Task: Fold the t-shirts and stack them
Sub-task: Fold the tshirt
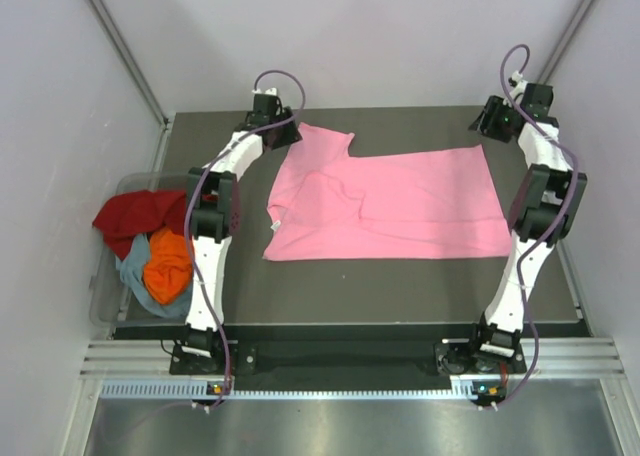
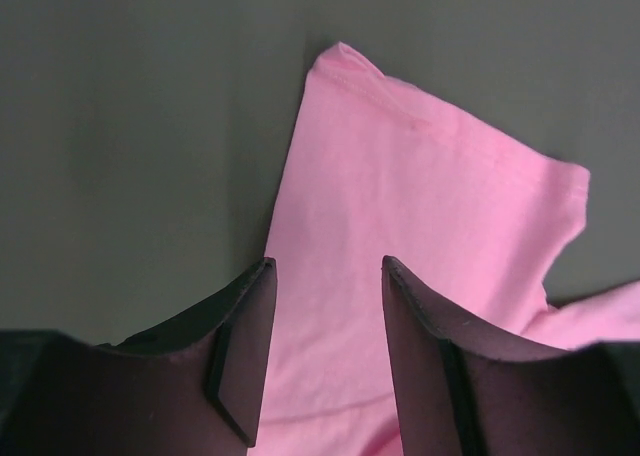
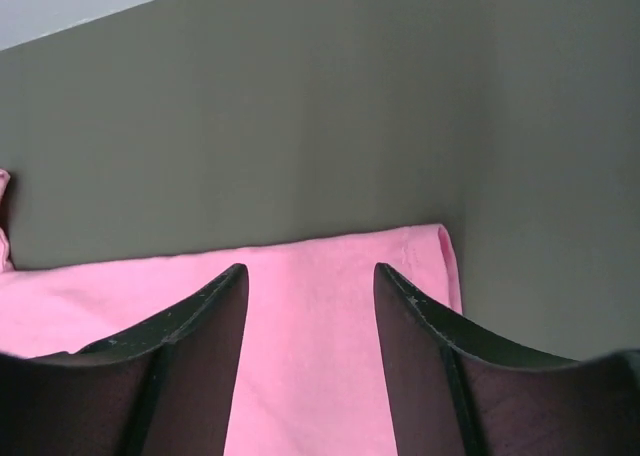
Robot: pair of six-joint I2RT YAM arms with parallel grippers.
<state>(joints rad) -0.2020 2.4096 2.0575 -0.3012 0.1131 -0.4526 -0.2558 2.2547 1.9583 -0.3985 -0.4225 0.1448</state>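
My left gripper will next go down onto the bin-side edge of the pink sleeve, near its far corner, because that edge runs past my open fingers toward the corner.
A bright pink t-shirt (image 1: 400, 201) lies spread flat on the dark table (image 1: 400, 286), its white neck label (image 1: 273, 225) at the left edge. My left gripper (image 1: 276, 118) hovers at the shirt's far left sleeve. In the left wrist view this gripper (image 2: 327, 266) is open over the pink sleeve (image 2: 420, 196), with nothing between its fingers. My right gripper (image 1: 492, 121) is at the shirt's far right corner. In the right wrist view it (image 3: 310, 271) is open above that pink corner (image 3: 330, 276), holding nothing. Dark red (image 1: 135, 214), orange (image 1: 167, 266) and grey-blue (image 1: 132, 269) t-shirts lie bunched at the left.
The bunched shirts sit in a clear plastic bin (image 1: 105, 301) on the table's left side. White walls close in the back and both sides. A metal rail (image 1: 330, 361) runs along the near edge by the arm bases.
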